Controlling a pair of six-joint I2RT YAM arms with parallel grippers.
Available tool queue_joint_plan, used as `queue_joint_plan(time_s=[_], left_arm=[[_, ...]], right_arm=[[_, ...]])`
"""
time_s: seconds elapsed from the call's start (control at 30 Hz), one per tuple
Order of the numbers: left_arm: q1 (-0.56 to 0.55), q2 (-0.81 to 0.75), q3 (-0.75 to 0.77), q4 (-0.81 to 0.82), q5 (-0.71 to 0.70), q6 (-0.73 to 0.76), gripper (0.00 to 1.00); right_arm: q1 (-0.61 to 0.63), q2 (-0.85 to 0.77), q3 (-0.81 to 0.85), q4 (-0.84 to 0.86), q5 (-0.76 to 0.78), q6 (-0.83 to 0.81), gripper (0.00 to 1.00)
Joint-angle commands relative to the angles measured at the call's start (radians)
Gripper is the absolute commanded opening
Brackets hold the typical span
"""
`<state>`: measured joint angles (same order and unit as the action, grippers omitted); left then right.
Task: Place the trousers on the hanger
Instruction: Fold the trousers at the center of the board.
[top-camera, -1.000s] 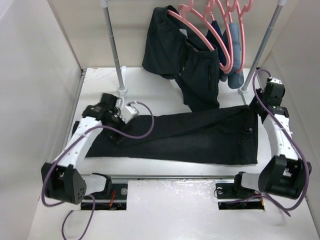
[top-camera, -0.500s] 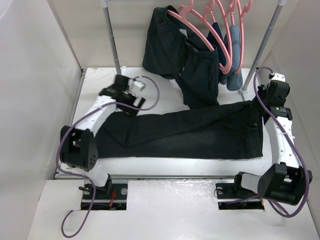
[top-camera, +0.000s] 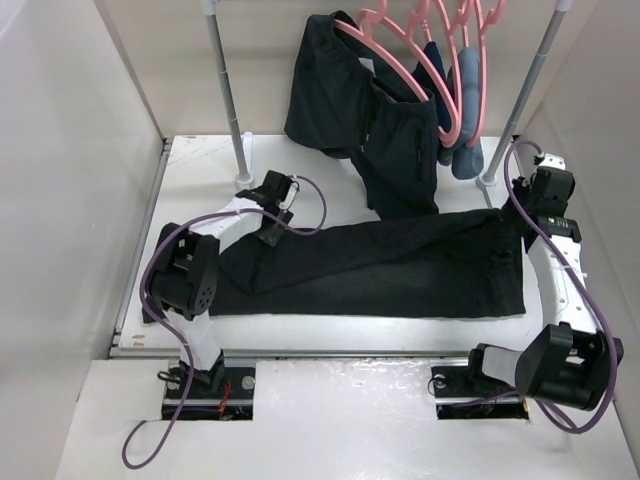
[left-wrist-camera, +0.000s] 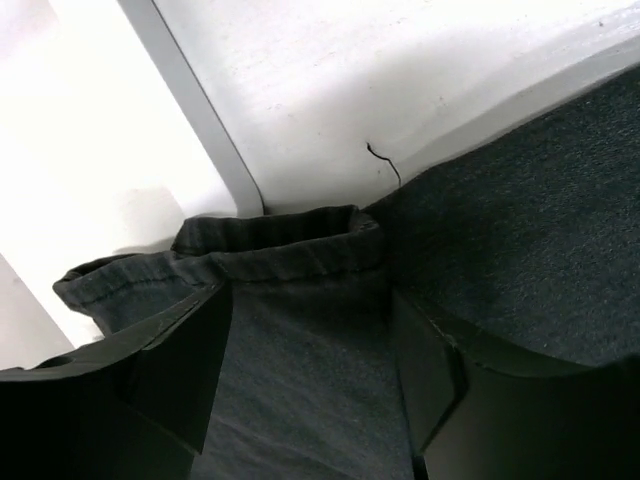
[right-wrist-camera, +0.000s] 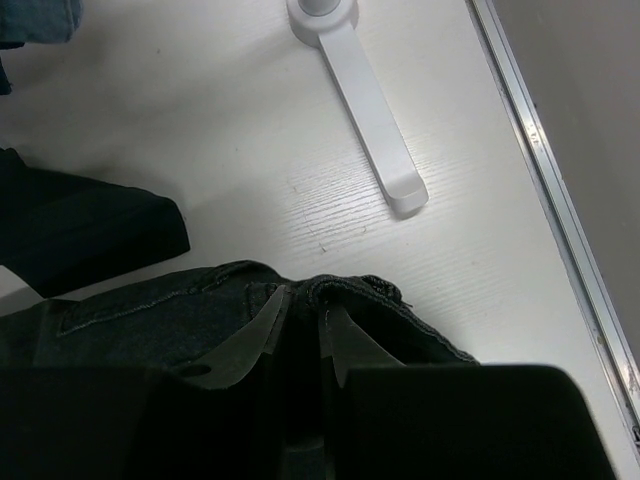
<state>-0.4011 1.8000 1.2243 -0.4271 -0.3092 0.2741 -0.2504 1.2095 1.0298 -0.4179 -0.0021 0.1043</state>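
The right gripper should next carry the end of the trousers' waistband back toward the base over the near half of the trousers' waist (top-camera: 503, 288) and release it there, since the waist is spread wide.
The long black trousers (top-camera: 400, 270) lie flat across the table, waist at the right and leg ends at the left. My left gripper (top-camera: 272, 215) sits over the far left leg end. In the left wrist view (left-wrist-camera: 305, 310) its fingers stand wide apart, and the leg hem (left-wrist-camera: 270, 245) lies between them. My right gripper (top-camera: 522, 222) is at the waist's far corner. In the right wrist view (right-wrist-camera: 303, 300) it is shut on the waistband (right-wrist-camera: 380, 295). Several pink hangers (top-camera: 400, 60) hang on the rail at the back.
A shorter black garment (top-camera: 350, 120) hangs from one hanger down to the table. Small navy and light-blue garments (top-camera: 465, 100) hang beside it. Rack poles stand at the back left (top-camera: 228, 95) and back right (top-camera: 525, 95). A white rack foot (right-wrist-camera: 370, 130) lies near my right gripper.
My left gripper swung toward the back, then came right and nearer over the leg end. The trousers' left end has shifted right and bunched. My right gripper barely moved.
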Motion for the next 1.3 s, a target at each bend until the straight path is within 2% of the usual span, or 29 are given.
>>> queue_joint_plan(time_s=[0.0, 0.07, 0.13, 0.17, 0.2, 0.23, 0.4, 0.6, 0.67, 0.73, 0.8, 0.83, 0.97, 1.07, 1.13, 1.27], left_arm=[[-0.016, 0.007, -0.023, 0.021, -0.067, -0.026, 0.6], [-0.016, 0.016, -0.023, 0.011, -0.019, -0.026, 0.55], [-0.007, 0.025, -0.034, 0.011, -0.01, -0.026, 0.42], [0.005, 0.025, -0.034, 0.011, -0.01, -0.026, 0.29], [0.021, 0.016, -0.034, 0.011, -0.01, -0.026, 0.03], [0.03, 0.004, -0.034, 0.011, -0.01, -0.026, 0.0], [0.117, -0.092, 0.058, -0.058, 0.012, -0.026, 0.0], [0.327, -0.263, 0.288, -0.237, 0.002, 0.028, 0.0], [0.417, -0.331, 0.297, -0.314, -0.011, 0.057, 0.0], [0.476, -0.395, 0.201, -0.337, -0.045, 0.088, 0.0], [0.543, -0.495, 0.086, -0.337, -0.083, 0.128, 0.0], [0.562, -0.525, -0.043, -0.337, -0.112, 0.163, 0.0], [0.616, -0.613, -0.34, -0.308, -0.132, 0.2, 0.0], [0.616, -0.623, -0.471, -0.257, -0.133, 0.2, 0.0], [0.616, -0.623, -0.503, -0.213, -0.16, 0.2, 0.0], [0.616, -0.623, -0.526, -0.147, -0.235, 0.247, 0.0]], right_arm=[[-0.009, -0.014, -0.005, 0.044, -0.027, 0.005, 0.0], [-0.009, -0.014, -0.005, 0.044, -0.027, 0.005, 0.0], [-0.009, -0.024, -0.005, 0.044, -0.018, 0.005, 0.0], [-0.009, -0.024, -0.005, 0.044, -0.018, 0.005, 0.0], [-0.009, -0.024, -0.005, 0.044, -0.018, 0.005, 0.0], [-0.009, -0.024, -0.005, 0.044, -0.018, 0.005, 0.0], [-0.009, -0.024, -0.005, 0.065, -0.055, 0.005, 0.0], [-0.009, -0.024, 0.065, 0.039, -0.055, -0.014, 0.0], [-0.018, -0.045, 0.065, 0.012, -0.032, -0.002, 0.0], [-0.018, -0.102, 0.024, -0.007, 0.02, 0.072, 0.0], [-0.018, -0.177, -0.089, -0.018, 0.051, 0.18, 0.0], [-0.018, -0.203, -0.133, -0.018, 0.069, 0.22, 0.0], [-0.049, -0.339, -0.353, -0.039, 0.142, 0.432, 0.0], [-0.092, -0.435, -0.476, -0.088, 0.184, 0.575, 0.0], [-0.113, -0.488, -0.525, -0.131, 0.232, 0.63, 0.0], [-0.113, -0.512, -0.547, -0.131, 0.241, 0.63, 0.0]])
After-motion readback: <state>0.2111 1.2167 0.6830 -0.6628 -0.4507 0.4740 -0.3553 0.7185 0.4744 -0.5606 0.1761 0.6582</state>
